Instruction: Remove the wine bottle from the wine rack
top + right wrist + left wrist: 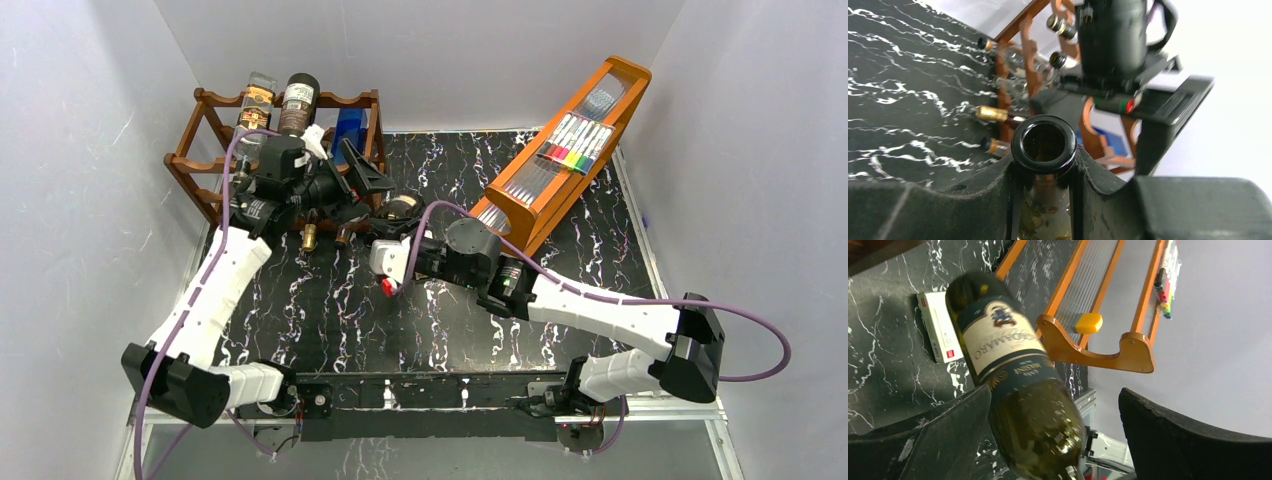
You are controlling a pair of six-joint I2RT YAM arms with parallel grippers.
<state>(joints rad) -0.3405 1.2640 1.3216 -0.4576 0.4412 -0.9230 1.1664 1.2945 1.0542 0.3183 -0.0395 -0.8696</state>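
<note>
The robot's right gripper needs to swing toward the orange tray stand, turn the bottle upright, set it down on the tabletop beside the stand and then let it go, because the bottle hangs slanted.
The dark green wine bottle point(1018, 390), with a white and navy label, is off the wine rack point(190, 162) and hangs over the black marbled table. In the overhead view the wine bottle point(405, 210) sits between the two grippers. My right gripper point(1044, 150) is shut on the bottle's neck just under its open black mouth point(1044, 142); the same gripper point(385, 262) is near the table's middle. My left gripper point(1053, 392) stands wide open just short of the bottle's body, which is clear of both fingers. The rack point(1023, 35) is behind.
Other bottles point(298, 100) lie in the rack, their necks point(990, 114) pointing at the table. A slanted orange tray stand point(565, 150) with coloured markers stands at the back right. A small white box point(938, 325) lies on the table under the bottle. White walls close three sides.
</note>
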